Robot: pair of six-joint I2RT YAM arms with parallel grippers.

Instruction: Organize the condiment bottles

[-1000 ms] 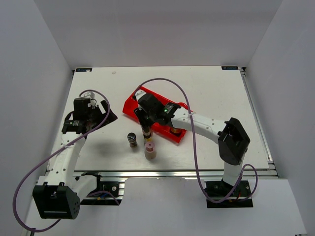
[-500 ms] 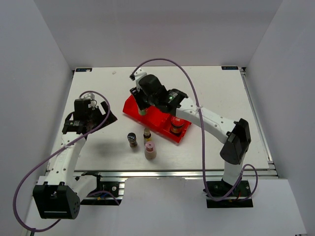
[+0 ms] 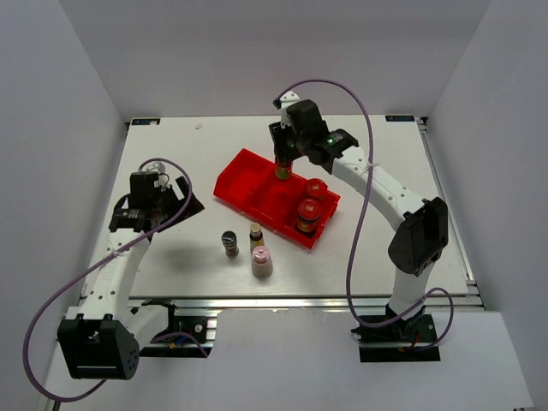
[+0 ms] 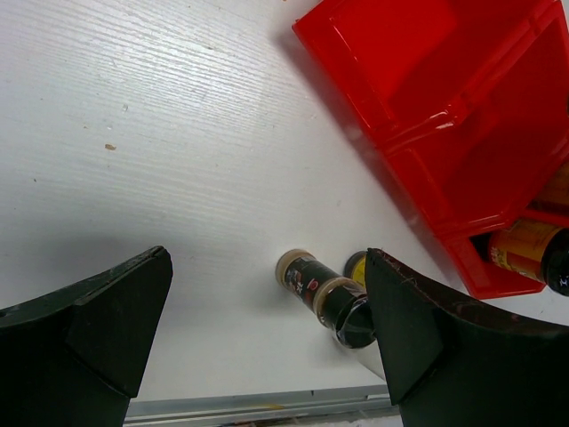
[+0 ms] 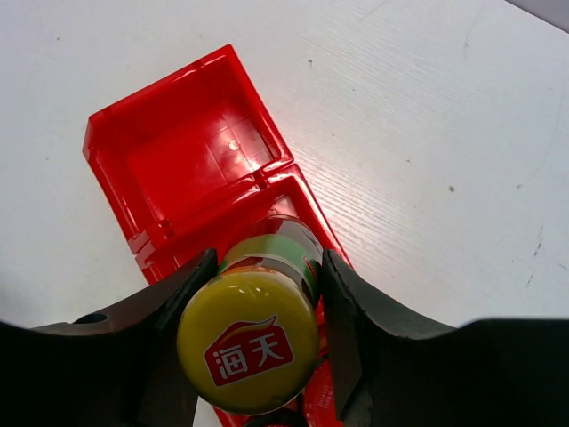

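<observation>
The far part of the tray's middle section has an empty bottom, so my right gripper should next move down into it and release the slim dark bottle.
My right gripper is shut on a slim dark yellow-capped bottle, holding it upright over the middle compartment of the red tray. The right wrist view shows its yellow cap between my fingers. Two red-lidded jars stand in the tray's right compartment. In front of the tray on the table stand a black-capped shaker, another yellow-capped bottle and a pink-capped bottle. My left gripper hangs open and empty left of them; its wrist view shows the shaker.
The tray's left compartment holds nothing. The metal rail of the table's near edge runs just in front of the pink-capped bottle. White walls enclose the table on three sides.
My right gripper has lifted the yellow-capped bottle from beside the others and carried it back and right to above the tray. The left arm has stayed still.
</observation>
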